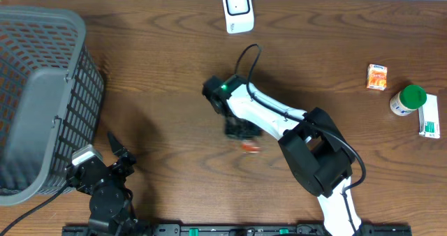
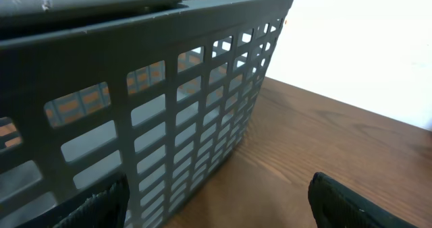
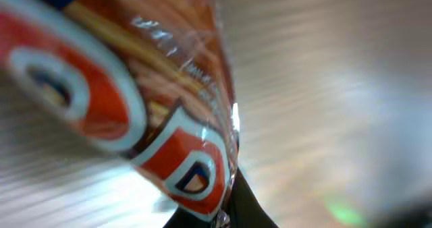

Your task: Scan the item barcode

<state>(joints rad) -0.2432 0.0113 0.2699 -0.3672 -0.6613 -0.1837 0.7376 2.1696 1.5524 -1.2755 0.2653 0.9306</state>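
The tabletop toward the small orange box is bare, so next my right gripper needs to turn, swing the packet outward, lay it there and release its lower edge.
The item, an orange and red packet in clear wrap [image 3: 135, 86], fills the right wrist view; no barcode shows on it. My right gripper [image 3: 226, 213] is shut on the packet's lower edge, and only a dark finger shows beneath it. From overhead, the right gripper [image 1: 241, 129] is at the table's middle, with a bit of the orange packet [image 1: 251, 147] showing just below it. The white scanner [image 1: 237, 9] stands at the far edge, well apart from the packet. My left gripper [image 1: 119, 152] rests at the near left, open and empty [image 2: 216, 204].
A grey slotted basket [image 1: 42, 96] takes up the left side, close in front of the left gripper [image 2: 169, 120]. At the right stand a small orange box [image 1: 377, 76], a green-lidded bottle [image 1: 407, 100] and a white and green box [image 1: 430, 117].
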